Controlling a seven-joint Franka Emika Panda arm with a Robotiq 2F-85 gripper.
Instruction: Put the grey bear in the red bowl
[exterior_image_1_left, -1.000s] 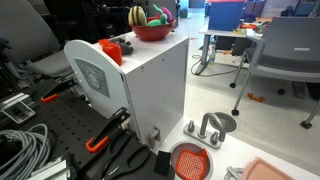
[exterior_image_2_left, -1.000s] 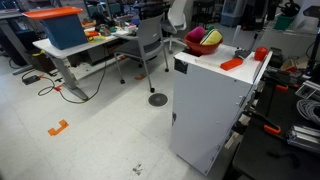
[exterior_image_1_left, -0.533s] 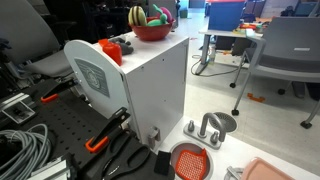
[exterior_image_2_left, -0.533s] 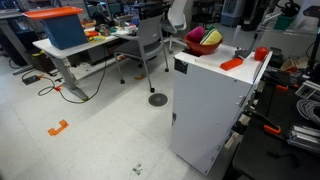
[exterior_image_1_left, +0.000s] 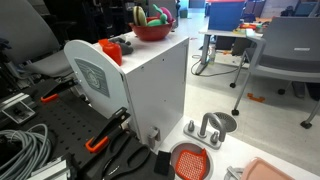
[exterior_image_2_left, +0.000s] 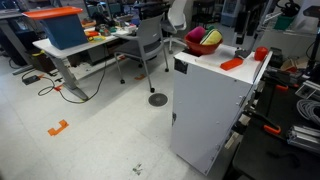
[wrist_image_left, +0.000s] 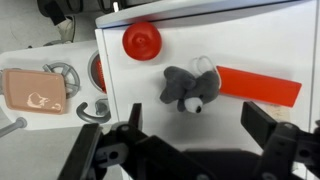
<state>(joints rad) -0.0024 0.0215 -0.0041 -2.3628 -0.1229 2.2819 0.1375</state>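
My fingers are spread above the bear, so my gripper will next go down to the grey bear's body (wrist_image_left: 189, 87), with one finger on each side.
The grey bear (wrist_image_left: 190, 88) lies on the white cabinet top (wrist_image_left: 230, 40) in the wrist view, between a small red cup (wrist_image_left: 142, 40) and a flat orange-red block (wrist_image_left: 258, 86). My gripper (wrist_image_left: 198, 125) hangs above the bear with both fingers spread wide and nothing between them. The red bowl (exterior_image_1_left: 150, 32) stands at the far end of the cabinet top with a yellow-and-dark striped toy and other toys in it. It also shows in an exterior view (exterior_image_2_left: 203, 42), where my gripper (exterior_image_2_left: 246, 35) hangs over the cabinet top near the cup (exterior_image_2_left: 262, 53). The bear can be made out in an exterior view.
The cabinet is tall with sheer edges. Beside it lie an orange-red grated disc (exterior_image_1_left: 190, 160), a pink tray (exterior_image_1_left: 265, 172), metal parts (exterior_image_1_left: 212, 126) and cables (exterior_image_1_left: 25, 145). Office chairs (exterior_image_2_left: 150, 40) and desks stand around.
My gripper seems to have come down slightly over the cabinet top. The bear, the cup and the bowl have not moved.
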